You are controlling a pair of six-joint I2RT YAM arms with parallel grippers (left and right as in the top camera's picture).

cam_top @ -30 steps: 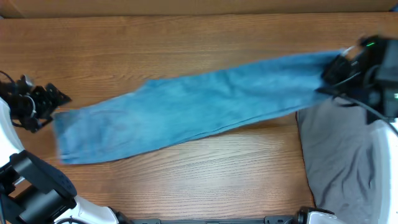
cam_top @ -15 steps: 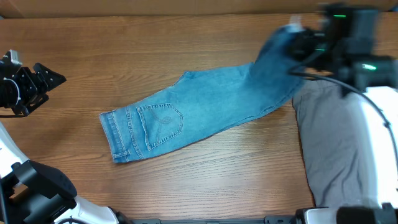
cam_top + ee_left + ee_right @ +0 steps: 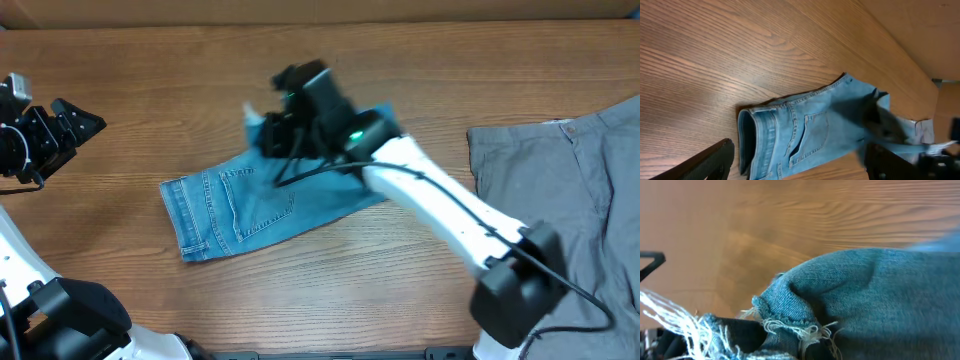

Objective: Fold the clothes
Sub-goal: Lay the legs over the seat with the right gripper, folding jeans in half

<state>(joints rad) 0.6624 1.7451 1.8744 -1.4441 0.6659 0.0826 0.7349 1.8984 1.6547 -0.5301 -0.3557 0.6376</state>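
Observation:
The right gripper carries the hems left in the overhead view and down onto the jeans' waistband end (image 3: 190, 217) next, since that end and the pocket still lie uncovered.
The light-blue jeans (image 3: 240, 205) lie left of the table's middle, waistband and stitched back pocket facing up, with the legs doubled back over them. My right gripper (image 3: 264, 133) is shut on the frayed leg hems and holds them above the jeans' far edge. The hems show at the lower left of the right wrist view (image 3: 790, 322). My left gripper (image 3: 70, 128) is open and empty at the far left, apart from the jeans. Its view shows the waistband end (image 3: 790, 135) between its fingers (image 3: 799, 152). The grey trousers (image 3: 550, 200) lie flat at the right.
The wooden table (image 3: 150, 80) runs to a cardboard-coloured wall at the back. My right arm (image 3: 440, 200) stretches diagonally across the middle of the table from the front right.
My right gripper has carried the leg hems from the far right across to the left, over the jeans' upper part. The jeans now lie doubled. The left gripper has risen.

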